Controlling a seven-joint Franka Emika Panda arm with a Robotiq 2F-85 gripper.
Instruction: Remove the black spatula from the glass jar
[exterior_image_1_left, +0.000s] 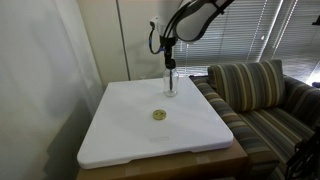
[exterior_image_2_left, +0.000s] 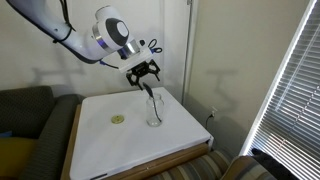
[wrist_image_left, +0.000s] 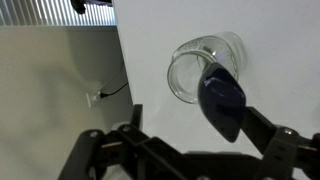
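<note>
My gripper rises slightly and shifts toward the yellowish round object next, to center the spatula's head (exterior_image_1_left: 170, 64) between its fingers.
The glass jar (exterior_image_1_left: 170, 84) stands upright near the far edge of the white table top (exterior_image_1_left: 130, 135); it also shows in an exterior view (exterior_image_2_left: 154, 113) and from above in the wrist view (wrist_image_left: 200, 62). The dark blue spatula (exterior_image_1_left: 168, 62) stands in the jar and sticks up well above its rim (exterior_image_2_left: 149, 95). In the wrist view its rounded head (wrist_image_left: 223, 98) is close to the camera. My gripper (exterior_image_1_left: 168, 44) hangs right over the jar (exterior_image_2_left: 143, 74). Its fingers (wrist_image_left: 195, 114) are spread wide on either side of the spatula's head, which lies close to one finger.
A small yellowish round object (exterior_image_1_left: 158, 115) lies on the table top in front of the jar. A striped couch (exterior_image_1_left: 255, 95) stands beside the table. A wall with a socket and cable (wrist_image_left: 98, 96) is behind it, and window blinds (exterior_image_2_left: 290, 90) are to one side.
</note>
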